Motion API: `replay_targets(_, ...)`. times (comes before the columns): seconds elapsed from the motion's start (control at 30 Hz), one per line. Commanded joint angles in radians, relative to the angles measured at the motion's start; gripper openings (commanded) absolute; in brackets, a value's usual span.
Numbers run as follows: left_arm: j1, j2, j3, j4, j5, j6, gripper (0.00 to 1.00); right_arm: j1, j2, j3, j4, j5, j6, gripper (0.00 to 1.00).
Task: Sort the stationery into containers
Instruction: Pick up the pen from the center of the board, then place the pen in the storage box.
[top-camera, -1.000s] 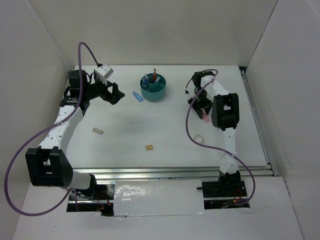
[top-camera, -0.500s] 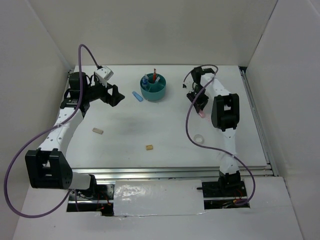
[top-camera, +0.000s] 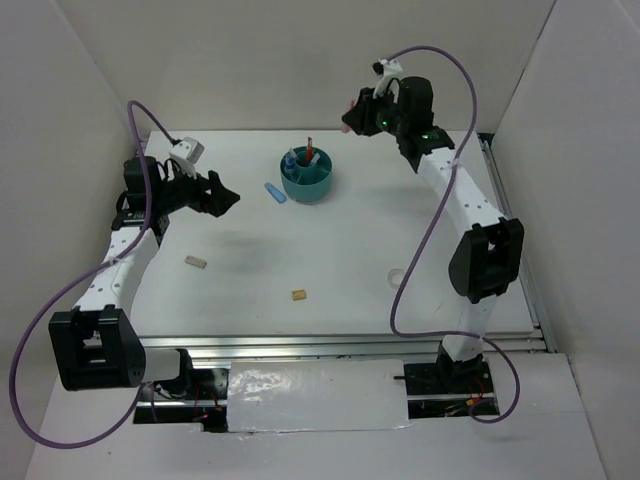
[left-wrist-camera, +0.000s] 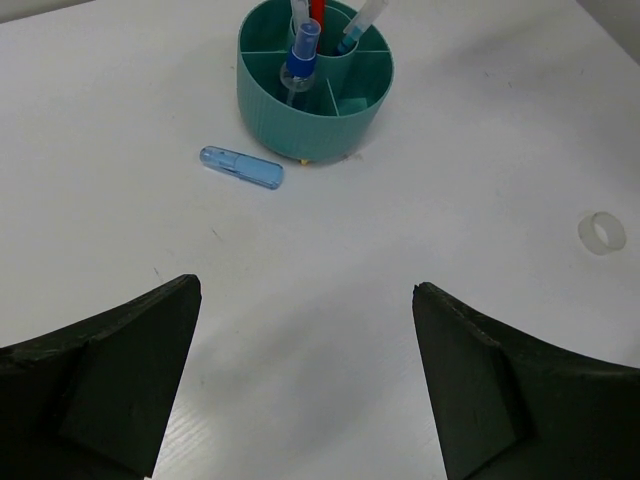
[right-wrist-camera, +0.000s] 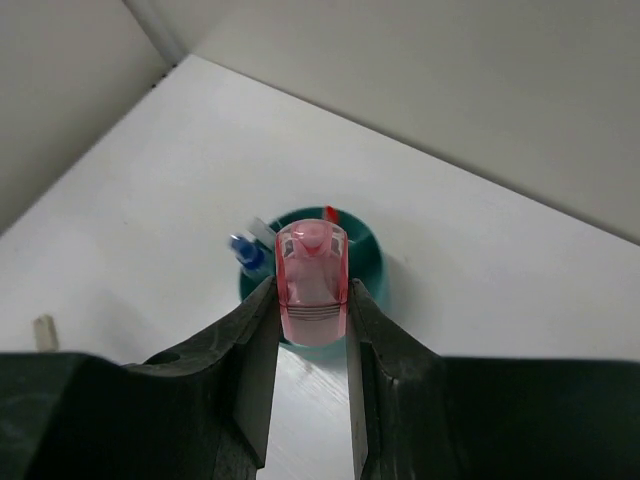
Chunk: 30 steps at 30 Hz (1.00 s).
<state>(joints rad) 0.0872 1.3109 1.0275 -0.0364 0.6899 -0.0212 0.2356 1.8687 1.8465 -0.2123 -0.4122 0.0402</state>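
Note:
My right gripper will move across and down over the organiser's open top (top-camera: 311, 170) (right-wrist-camera: 362, 258) next, because that is below my gripper and to its left in the top view.
The round teal organiser (top-camera: 307, 178) stands at the back middle of the table with pens in it; it also shows in the left wrist view (left-wrist-camera: 312, 85) and the right wrist view (right-wrist-camera: 368, 255). My right gripper (top-camera: 352, 122) is raised high to the right of the organiser, shut on a pink highlighter (right-wrist-camera: 312, 283). My left gripper (top-camera: 222, 194) is open and empty, left of the organiser. A light blue highlighter (top-camera: 274, 192) lies by the organiser's left side, also in the left wrist view (left-wrist-camera: 241, 167). A clear tape ring (top-camera: 397, 276) and two tan blocks (top-camera: 195, 262) (top-camera: 298, 294) lie on the table.
White walls enclose the table on the left, back and right. A metal rail runs along the near edge (top-camera: 340, 344). The tape ring also shows in the left wrist view (left-wrist-camera: 602, 232). A tan block shows at the left of the right wrist view (right-wrist-camera: 44, 331).
My right gripper has lifted the pink highlighter off the table and swung up and left toward the organiser. My left gripper has drawn slightly back to the left.

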Motion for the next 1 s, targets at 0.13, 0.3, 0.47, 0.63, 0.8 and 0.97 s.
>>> replay_targets(0.13,0.009,-0.047,0.016,0.056,-0.098,-0.095,0.99,0.166,0.055,-0.146,0.405,0.214,0.139,0.00)
replay_targets(0.3,0.009,-0.078,-0.038,0.121,-0.155,-0.111,0.99,0.234,0.050,-0.227,0.481,0.361,0.144,0.00)
replay_targets(0.47,0.009,-0.061,-0.038,0.111,-0.155,-0.106,0.99,0.268,0.026,-0.302,0.514,0.400,0.145,0.00)
replay_targets(0.63,0.011,-0.035,-0.055,0.148,-0.145,-0.079,0.97,0.289,0.053,-0.346,0.580,0.450,0.116,0.00)
replay_targets(0.8,0.009,-0.016,-0.052,0.174,-0.150,-0.034,0.97,0.292,0.095,-0.351,0.625,0.469,0.102,0.00)
replay_targets(0.97,0.009,0.011,-0.041,0.181,-0.168,-0.022,0.98,0.300,0.127,-0.340,0.628,0.467,0.102,0.00)
